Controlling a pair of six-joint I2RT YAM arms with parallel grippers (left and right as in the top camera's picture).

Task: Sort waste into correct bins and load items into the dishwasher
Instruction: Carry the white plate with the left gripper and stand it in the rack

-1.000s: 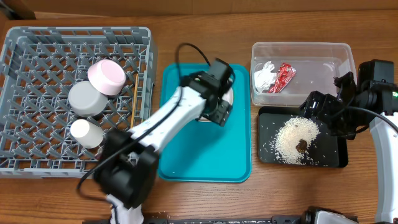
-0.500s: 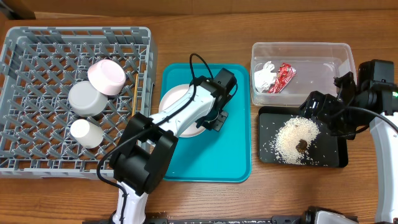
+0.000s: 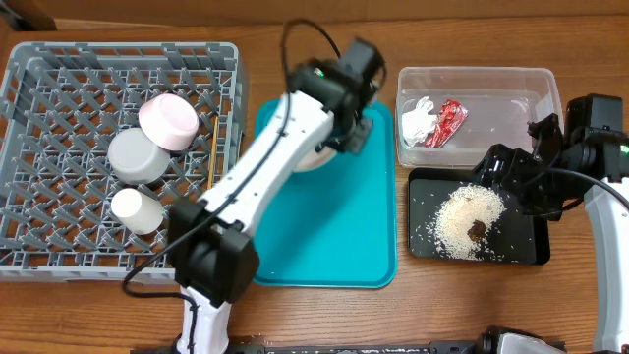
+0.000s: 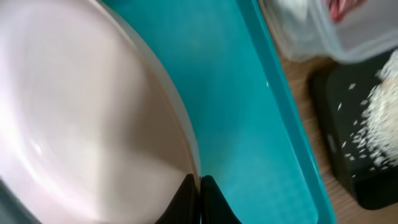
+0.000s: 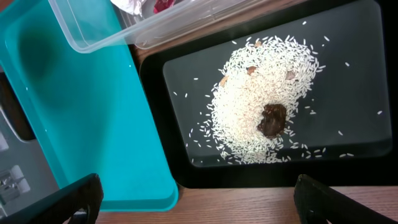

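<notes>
My left gripper needs to lift next, carry the plate (image 3: pixel 313 157) over to the rack, lower it into the slots beside the pink bowl, which are empty, and let go.
My left gripper (image 4: pixel 199 186) is shut on the rim of the large white plate (image 4: pixel 81 112), pinching its edge over the teal tray (image 4: pixel 242 112). From overhead the left gripper (image 3: pixel 356 130) and arm hide most of the plate (image 3: pixel 313 157). The grey dish rack (image 3: pixel 59 88) holds a pink bowl (image 3: pixel 169 123), a grey bowl (image 3: pixel 138 157), a white cup (image 3: pixel 136 209) and chopsticks (image 3: pixel 212 147). Red wrapper (image 3: pixel 447 123) and white tissue (image 3: pixel 418 120) lie in the clear tub (image 3: pixel 491 77). Rice (image 5: pixel 261 112) with a brown lump (image 5: pixel 272 119) lies on the black tray (image 5: pixel 354 93). My right gripper (image 5: pixel 196 194) stands open above that tray's right side.
The teal tray (image 3: pixel 334 236) lies between the rack and the two bins. The right arm (image 3: pixel 590 147) sits at the table's right edge. A strip of bare wood (image 5: pixel 249 202) runs along the front of the black tray.
The left gripper has shut on the plate's rim and swung toward the tray's far edge with it, the arm rising. The right arm has not moved.
</notes>
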